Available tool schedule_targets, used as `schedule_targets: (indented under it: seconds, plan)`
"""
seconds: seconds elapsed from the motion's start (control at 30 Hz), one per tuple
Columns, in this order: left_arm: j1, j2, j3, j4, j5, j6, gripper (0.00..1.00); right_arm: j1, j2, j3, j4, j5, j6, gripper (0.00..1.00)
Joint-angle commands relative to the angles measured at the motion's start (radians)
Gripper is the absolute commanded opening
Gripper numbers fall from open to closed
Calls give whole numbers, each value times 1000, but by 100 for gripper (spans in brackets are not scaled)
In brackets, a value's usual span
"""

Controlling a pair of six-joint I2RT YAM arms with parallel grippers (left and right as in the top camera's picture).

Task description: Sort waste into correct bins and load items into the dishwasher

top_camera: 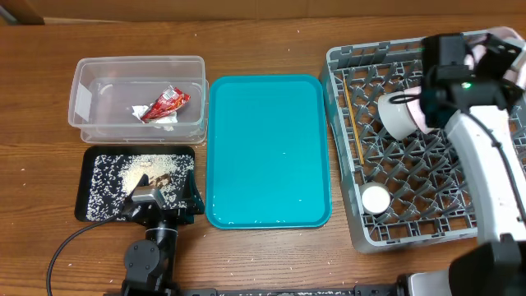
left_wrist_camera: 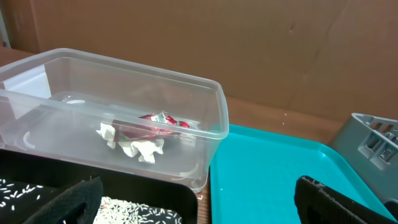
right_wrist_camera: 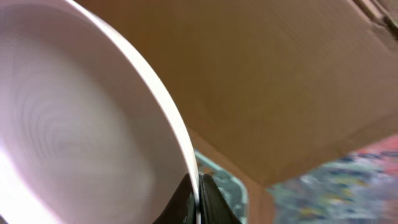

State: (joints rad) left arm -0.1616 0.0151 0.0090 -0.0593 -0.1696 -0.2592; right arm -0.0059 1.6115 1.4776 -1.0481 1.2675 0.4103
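The pale pink plate will next go down toward the white bowl point(top_camera: 399, 115) in my right gripper, which will release the plate's rim beside the bowl.
My right gripper point(right_wrist_camera: 198, 198) is shut on the rim of the pale pink plate point(right_wrist_camera: 74, 124), which fills the left of the right wrist view. Overhead, the right arm holds the plate point(top_camera: 503, 39) over the far right of the grey dish rack point(top_camera: 345, 164). A white bowl point(top_camera: 399, 115) lies on its side in the rack. A small white cup point(top_camera: 376, 199) and the chopsticks point(top_camera: 355, 123) are in the rack too. My left gripper point(top_camera: 160, 197) is open and empty at the black tray point(top_camera: 89, 185), which holds rice scraps point(top_camera: 131, 173).
The clear tub point(top_camera: 136, 67) at the back left holds the red wrapper point(top_camera: 167, 104) and the white tissue point(left_wrist_camera: 134, 144). The large teal tray point(top_camera: 267, 152) lies between the bins and the rack.
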Motion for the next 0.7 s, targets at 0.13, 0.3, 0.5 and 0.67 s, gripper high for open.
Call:
schedule_targets:
  seconds: [0.13,0.3,0.5,0.67]
  plan:
    - [8,-9,-4,3,-14,-3,100,-74,97,-6,48,39,-82,4]
    - [8,-9,-4,3,-14,-3,100,-10,142,-51,48,15,-82,4]
    - [8,-9,-4,3,-14,-3,100,82,172,-120,50,56,-81,4]
    - [8,-9,-4,3,-14,-3,100,129,172,-122,74,97,-82,13]
